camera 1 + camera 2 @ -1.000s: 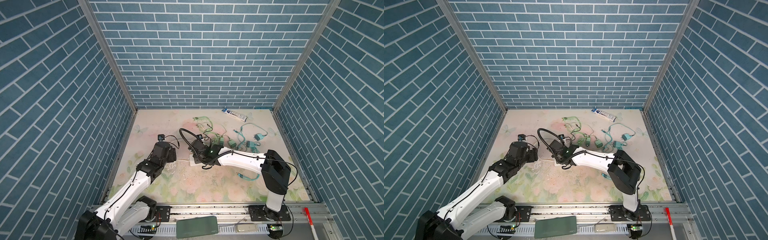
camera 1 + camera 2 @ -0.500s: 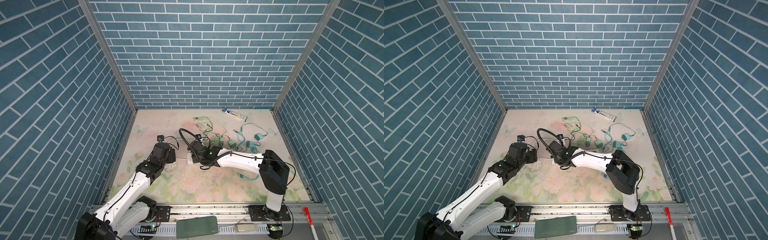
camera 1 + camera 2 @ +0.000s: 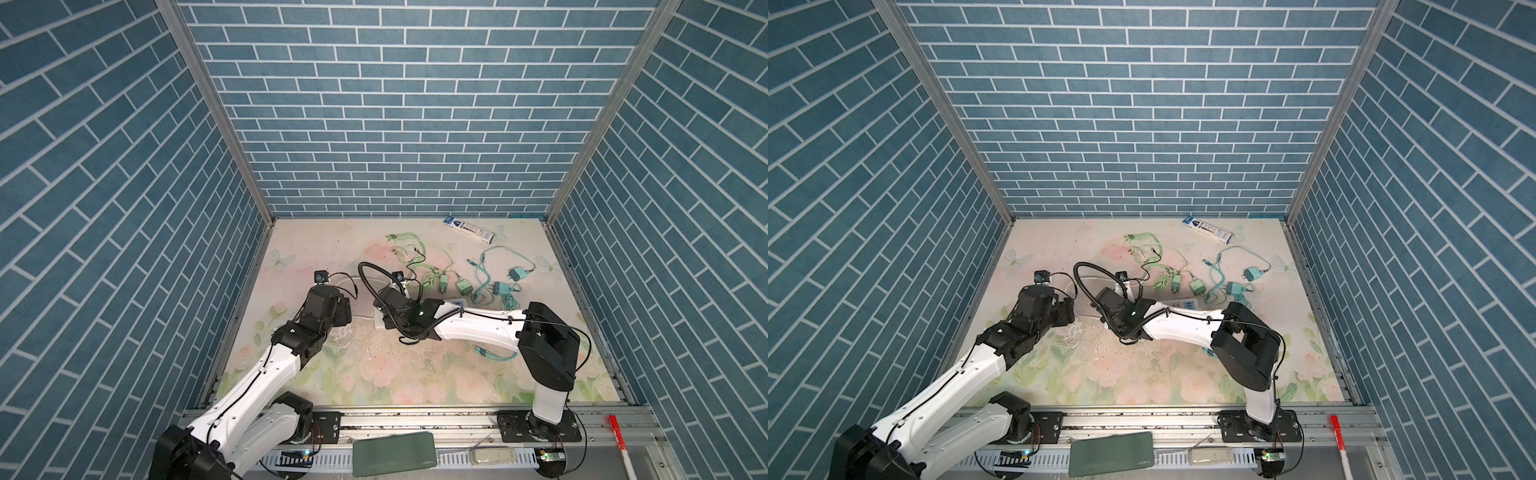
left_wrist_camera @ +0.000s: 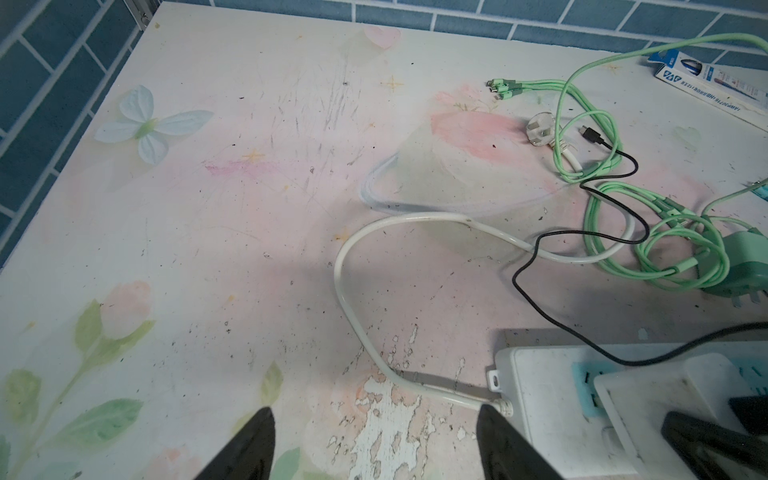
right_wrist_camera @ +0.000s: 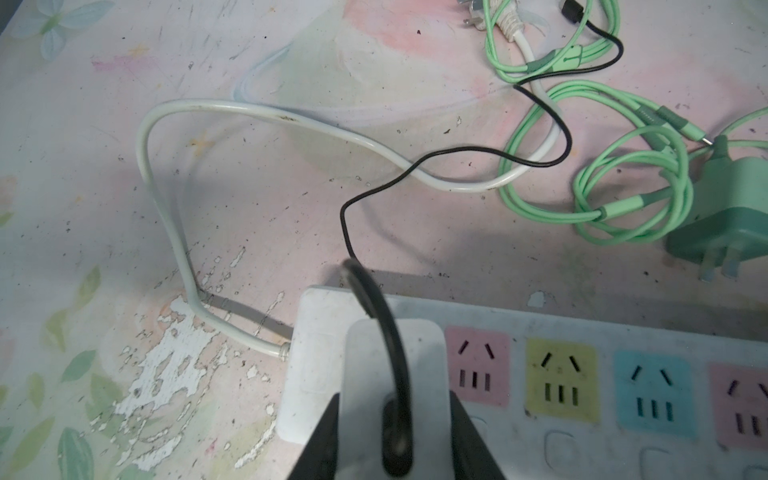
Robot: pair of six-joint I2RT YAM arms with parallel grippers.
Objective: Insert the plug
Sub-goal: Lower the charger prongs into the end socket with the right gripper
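My right gripper moves toward the power strip's corded end and down next. It releases the plug in the blue socket [image 4: 582, 374], which lies below the gripper, slots still uncovered.
A white plug [image 5: 395, 365] with a black cable [image 5: 376, 299] is held upright in my right gripper [image 5: 395, 415], which is shut on its two sides. The plug stands over the left end of the white power strip [image 5: 623, 328], beside its pink socket [image 5: 476, 365]. From the left wrist view a blue socket [image 4: 582, 374] shows at the foot of the plug [image 4: 665, 399]; its pins are hidden. My left gripper [image 4: 374, 415] hangs open and empty over the table, just left of the strip [image 4: 540, 386]. In both top views the two grippers [image 3: 343, 311] [image 3: 384, 307] stand close together.
The strip's white cord [image 4: 345, 291] loops across the table to its own three-pin plug [image 4: 540, 131]. Green chargers [image 3: 461, 286] and tangled green cables [image 5: 602, 174] lie behind the strip. A blue-and-white box [image 3: 469, 228] sits by the back wall.
My right gripper has shifted slightly left along the strip with the plug in it. The left arm has stayed put.
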